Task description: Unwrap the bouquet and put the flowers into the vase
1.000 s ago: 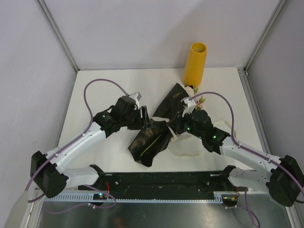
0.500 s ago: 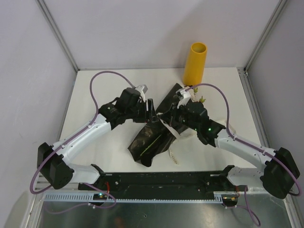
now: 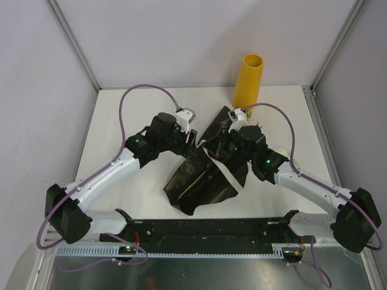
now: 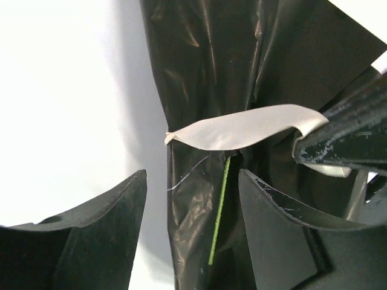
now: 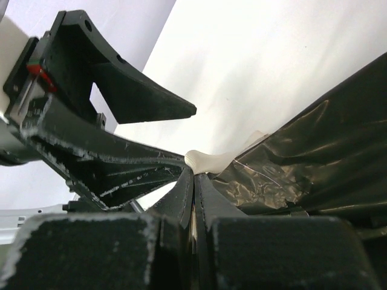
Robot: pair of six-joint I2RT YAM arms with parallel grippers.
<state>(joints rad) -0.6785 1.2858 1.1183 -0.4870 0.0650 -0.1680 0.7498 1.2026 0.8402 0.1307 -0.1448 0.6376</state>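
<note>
My left gripper moves to the right in the top view next, onto the part of the ribbon [image 4: 242,130] beside my right gripper. Its open fingers stand short of it.
The bouquet [image 3: 199,181] lies mid-table in its glossy black wrap, narrow waist toward the back. My left gripper [image 4: 192,181] is open and straddles that waist [image 3: 195,141]; one thin green stem [image 4: 219,211] shows in a fold of the wrap. A cream ribbon [image 4: 242,130] crosses the waist. My right gripper [image 5: 194,172] is shut on the ribbon's end [image 5: 208,160], right beside the left fingers [image 5: 121,96]. From above it sits at the waist [image 3: 213,148]. My right arm hides most of the flowers. The mustard-yellow vase [image 3: 250,81] stands upright at the back.
The wrap's wide skirt [image 3: 208,193] spreads toward the near edge. Grey walls close in the table at the back and both sides. Both arms' purple cables [image 3: 145,90] arch over the table.
My right gripper rose at the bouquet's waist, still shut on the ribbon. The loose cream tail on the table to the right is no longer visible. My left gripper shifted toward the back right.
</note>
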